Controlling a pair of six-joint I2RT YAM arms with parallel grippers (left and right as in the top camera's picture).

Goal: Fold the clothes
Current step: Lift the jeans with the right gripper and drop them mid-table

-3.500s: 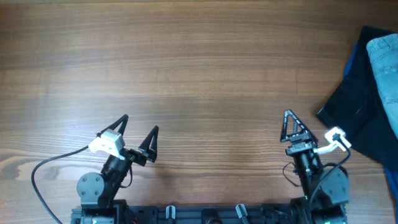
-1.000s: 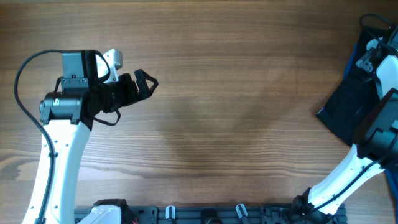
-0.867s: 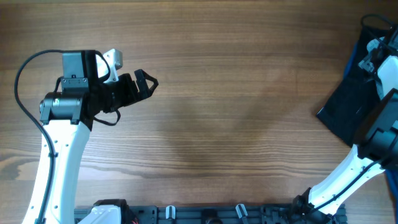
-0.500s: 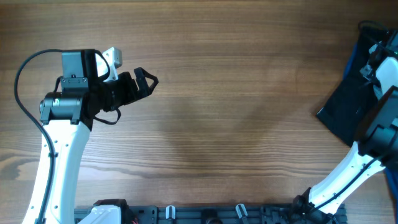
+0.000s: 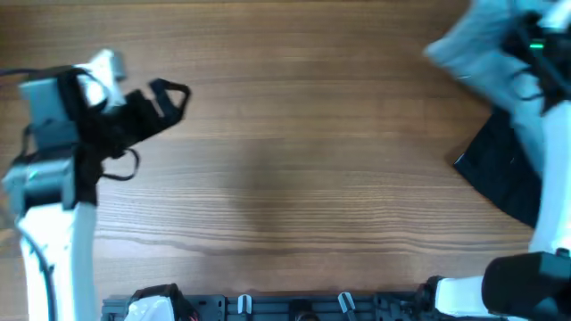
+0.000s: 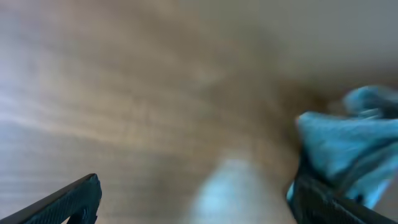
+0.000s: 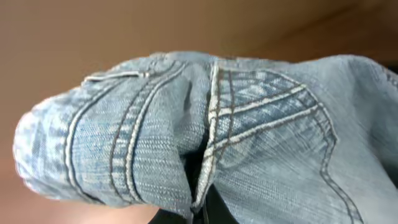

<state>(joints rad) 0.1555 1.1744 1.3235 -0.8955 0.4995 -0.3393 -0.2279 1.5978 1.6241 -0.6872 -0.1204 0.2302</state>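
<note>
Next, my right gripper swings to the left in the overhead view to bare wood clear of the navy cloth and releases the denim there.
The clothes, light blue faded denim shorts [image 5: 468,46], hang blurred at the table's far right, bunched up and raised off the wood. In the right wrist view the shorts [image 7: 249,124] fill the frame, showing seams and a stitched pocket. My right gripper [image 5: 516,43] is shut on a fold of the denim, and its fingertips [image 7: 202,211] are mostly buried in cloth. My left gripper [image 5: 168,96] hovers open over the left side of the table, holding nothing. Its view is blurred, with the left gripper [image 6: 199,208] over bare wood and the shorts [image 6: 351,140] far off.
A dark navy cloth [image 5: 504,169] with a blue edge lies at the right edge of the wooden table [image 5: 294,178], below the lifted shorts. Both arm bases sit along the near edge.
My right gripper closed on the shorts and pulled them up and leftward off the dark cloth. My left arm rose and swung a little left, still open.
</note>
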